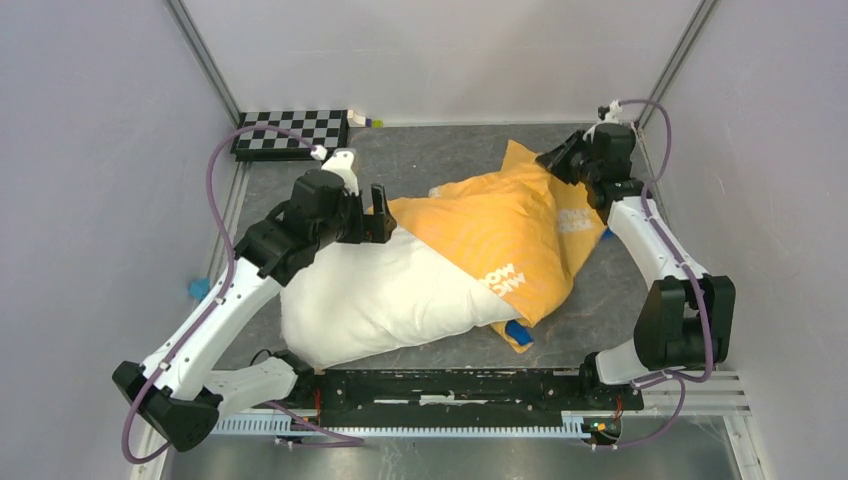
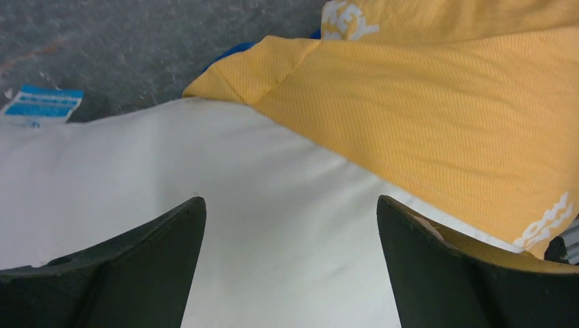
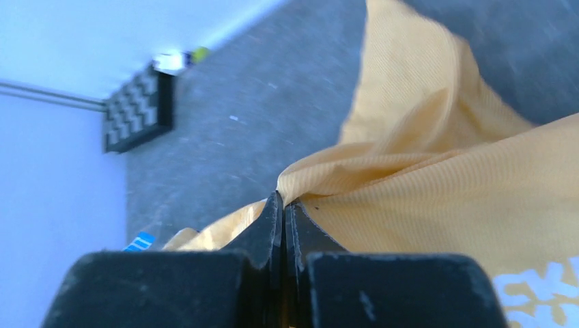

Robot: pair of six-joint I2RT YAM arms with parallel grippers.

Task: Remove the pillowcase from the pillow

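My right gripper is already pinching the pillowcase. My left gripper will turn next and go down onto the bare pillow beside the pillowcase's open edge to close.
The white pillow lies on the grey table, its left half bare. The orange-yellow pillowcase with white lettering still covers its right half and trails to the far right, with a bit of blue showing at the near edge. My left gripper hovers open over the bare pillow, close to the pillowcase's open edge, with only white pillow between its fingers. My right gripper is at the far corner, shut with a fold of the pillowcase pinched at its tips.
A black-and-white checkerboard lies at the back left by the wall. A blue-and-white tag sticks out at the pillow's edge. A small blue object sits beyond the table's left side. Walls close in on three sides.
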